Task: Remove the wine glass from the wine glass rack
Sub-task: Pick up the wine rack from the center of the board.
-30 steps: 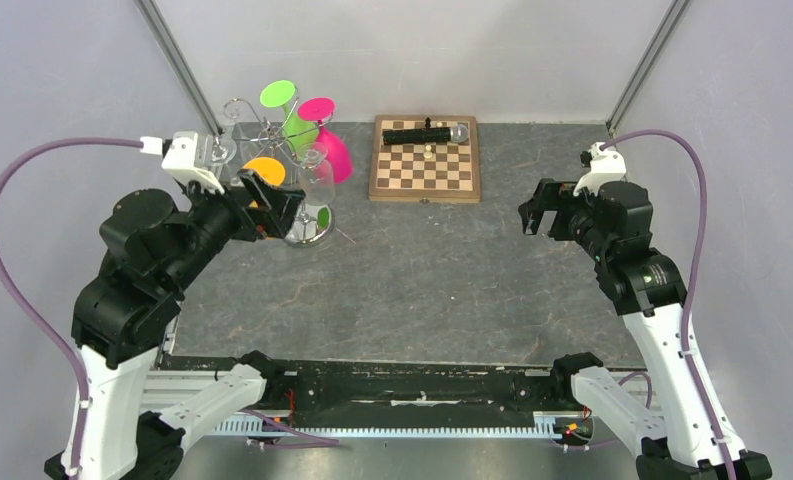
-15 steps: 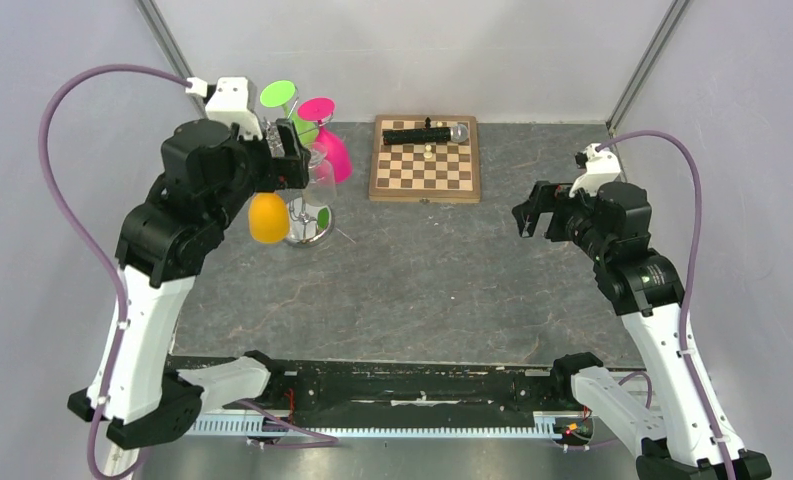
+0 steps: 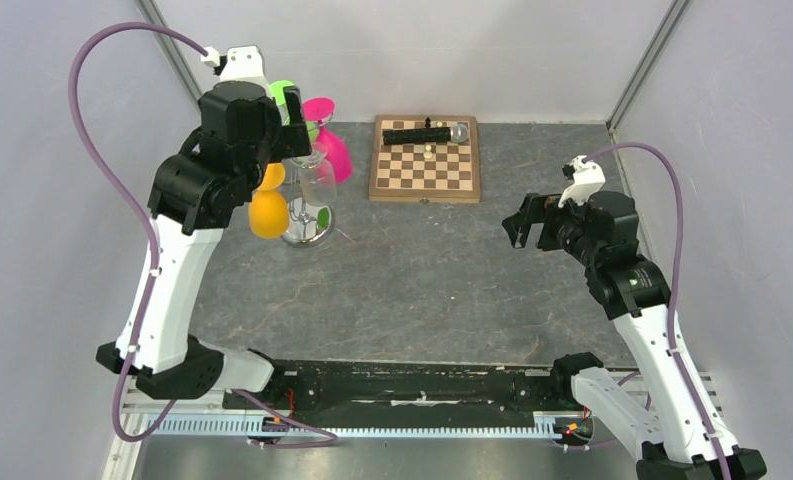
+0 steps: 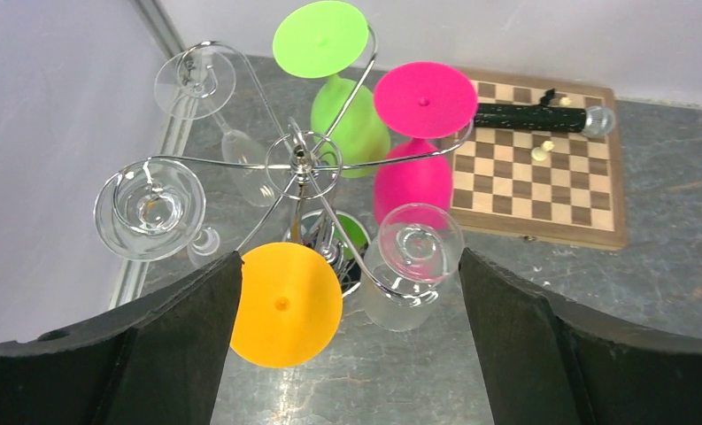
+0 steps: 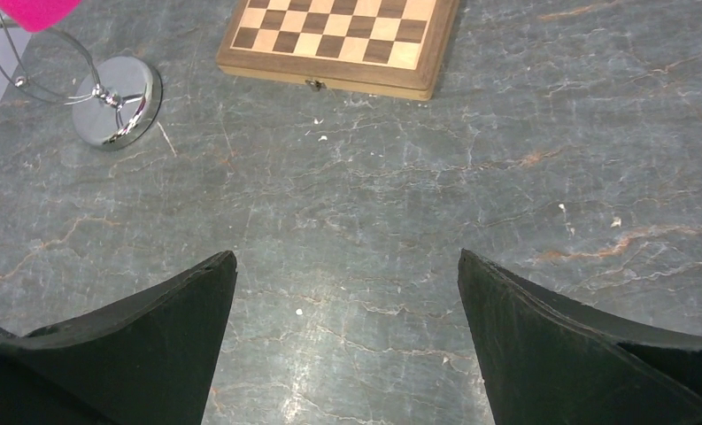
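The rack's central hub (image 4: 302,163) is below and outward of my left gripper. I will next lower the fingers outward past the orange foot to close on bare wire.
The wine glass rack (image 4: 303,162) is a silver wire stand with a mirrored base (image 3: 307,228), at the table's far left. Several wine glasses hang upside down from its hooks: orange (image 4: 285,304), green (image 4: 320,38), pink (image 4: 425,99), frosted (image 4: 415,257) and clear (image 4: 150,208). My left gripper (image 4: 347,261) is open, high above the rack and looking down on it. The orange and frosted glass feet show between its fingers, well below them. My right gripper (image 3: 527,220) is open over bare table at the right, holding nothing.
A wooden chessboard (image 3: 424,160) lies at the back centre with a black microphone (image 3: 422,133) and small pieces on it. Grey walls close in the left, back and right. The rack's base (image 5: 117,102) shows at the top left of the right wrist view.
My left arm has moved level towards the back wall, high above the rack, still open. My right gripper has drifted slightly left and nearer.
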Robot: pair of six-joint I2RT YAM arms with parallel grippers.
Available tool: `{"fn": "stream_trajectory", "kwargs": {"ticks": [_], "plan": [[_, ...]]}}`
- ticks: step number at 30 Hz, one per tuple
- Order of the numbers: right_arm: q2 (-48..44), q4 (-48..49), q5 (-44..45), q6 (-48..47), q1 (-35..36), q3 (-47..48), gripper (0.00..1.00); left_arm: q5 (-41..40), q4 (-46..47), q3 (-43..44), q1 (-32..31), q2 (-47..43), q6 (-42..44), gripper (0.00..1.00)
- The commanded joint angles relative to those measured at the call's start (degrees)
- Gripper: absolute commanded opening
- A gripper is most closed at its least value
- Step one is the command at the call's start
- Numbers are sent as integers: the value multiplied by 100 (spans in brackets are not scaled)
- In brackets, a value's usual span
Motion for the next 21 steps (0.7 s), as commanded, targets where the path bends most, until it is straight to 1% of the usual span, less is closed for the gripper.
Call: {"fn": "stream_trajectory", "kwargs": {"ticks": [1,6,9,15,21], "plan": [[-122,321,-254,-67,7,-129,98,-392,-68,245,170,199,-586,96],[-251,401,-459,-24,7,-276,99,-376,-78,254,438,390,-851,91],[-322,436,-589,-10,7,-365,99,-323,-79,250,621,523,-984,86],[-426,465,-577,-59,2,-438,99,-294,-46,223,877,767,-1128,76],[-468,479,-659,-87,16,-475,99,-190,-74,512,1010,1156,-1136,69]]}}
